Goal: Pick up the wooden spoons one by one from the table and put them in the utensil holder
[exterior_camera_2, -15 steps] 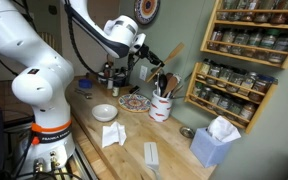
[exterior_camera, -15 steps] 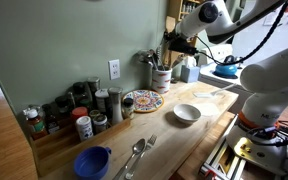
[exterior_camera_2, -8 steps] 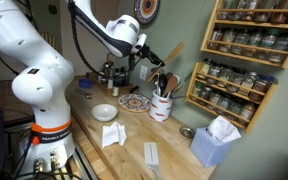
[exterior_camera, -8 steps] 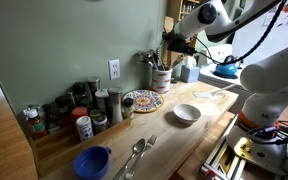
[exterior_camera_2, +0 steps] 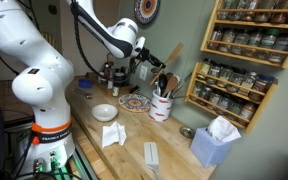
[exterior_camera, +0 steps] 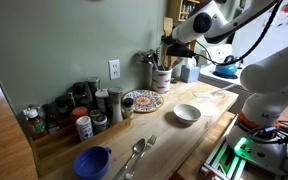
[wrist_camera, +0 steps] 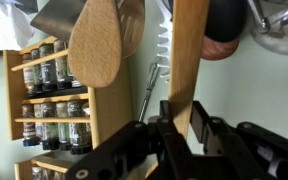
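The utensil holder's opening (exterior_camera_2: 163,95) is below, so I should lower my gripper toward the standing utensils and release the held spoon's handle.
My gripper (exterior_camera_2: 147,57) hangs above the utensil holder (exterior_camera_2: 161,107), a pale crock at the far end of the light-wood table (exterior_camera_2: 134,135). It is shut on the handle of a wooden spoon (exterior_camera_2: 171,51), which points up and away from the jaws. In the wrist view the jaws (wrist_camera: 184,125) clamp the wooden handle (wrist_camera: 189,55). The holder (exterior_camera: 161,77) holds several utensils in both exterior views. One wooden spoon bowl (wrist_camera: 94,45) stands up from it in the wrist view.
A spice rack (exterior_camera_2: 234,55) hangs on the wall beside the holder. A patterned plate (exterior_camera: 141,100), a white bowl (exterior_camera: 187,113), spice jars (exterior_camera: 79,110), a blue bowl (exterior_camera: 92,162) and a metal spoon and fork sit on the table. A tissue box (exterior_camera_2: 214,140) stands near.
The gripper with the wooden spoon has shifted only slightly above the utensil holder; nothing else has moved.
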